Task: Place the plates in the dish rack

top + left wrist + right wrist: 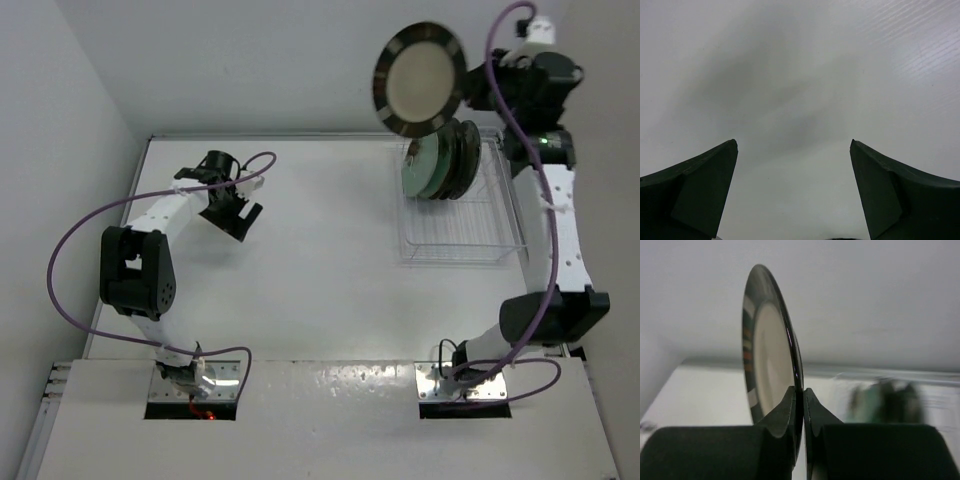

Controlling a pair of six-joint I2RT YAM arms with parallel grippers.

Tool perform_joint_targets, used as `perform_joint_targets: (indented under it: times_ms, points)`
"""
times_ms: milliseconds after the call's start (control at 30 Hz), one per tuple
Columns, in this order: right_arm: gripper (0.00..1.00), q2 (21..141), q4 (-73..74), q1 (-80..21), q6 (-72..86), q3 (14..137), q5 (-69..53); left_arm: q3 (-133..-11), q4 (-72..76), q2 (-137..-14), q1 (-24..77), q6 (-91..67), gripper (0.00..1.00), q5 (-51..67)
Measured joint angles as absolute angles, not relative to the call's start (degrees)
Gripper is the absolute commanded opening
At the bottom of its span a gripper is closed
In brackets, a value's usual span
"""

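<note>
The robot's right gripper next moves to the right in the top view and down and lets go of its plate in the rack (470, 235) beside the dark plates, because slots there are empty.
My right gripper (468, 90) is shut on the rim of a cream plate with a dark patterned rim (420, 80) and holds it upright in the air, above the far end of the dish rack (470, 235). In the right wrist view the plate (770, 350) stands edge-on, its rim pinched in the right gripper (803, 390). Several plates (440, 160), mint-green and dark-rimmed, stand on edge in the rack's far end; they show as a blur (885, 400) in the right wrist view. My left gripper (240, 215) hovers open over the bare table at the left, the left gripper (793, 145) holding nothing.
The rack's near half (460, 245) holds only upright tines. White walls close in the table at the back and left. The right arm's purple cable (500, 60) loops just right of the held plate.
</note>
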State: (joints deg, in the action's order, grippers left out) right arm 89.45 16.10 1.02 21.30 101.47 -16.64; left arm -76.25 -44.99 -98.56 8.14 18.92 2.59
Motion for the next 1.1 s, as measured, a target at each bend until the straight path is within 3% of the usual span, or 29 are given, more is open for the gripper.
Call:
perform_joint_targets:
  times_ms: [233, 367, 767, 1100]
  points:
    - [0.00, 83.53, 14.00, 11.88, 9.67, 101.08, 6.17, -76.27, -45.15, -98.56, 8.14, 18.92, 1.00, 2.63]
    - [0.00, 84.29, 12.73, 17.12, 2.50, 97.91, 12.56, -76.31, -45.28, -98.56, 8.14, 18.92, 1.00, 2.81]
    - [0.00, 92.01, 6.94, 18.46, -5.52, 82.89, 2.20, -76.36, -45.80, -98.59, 8.14, 18.90, 1.00, 3.49]
    - [0.00, 98.06, 2.15, 13.43, -12.97, 82.04, 3.75, -76.36, -46.09, -98.56, 8.14, 18.90, 1.00, 3.33]
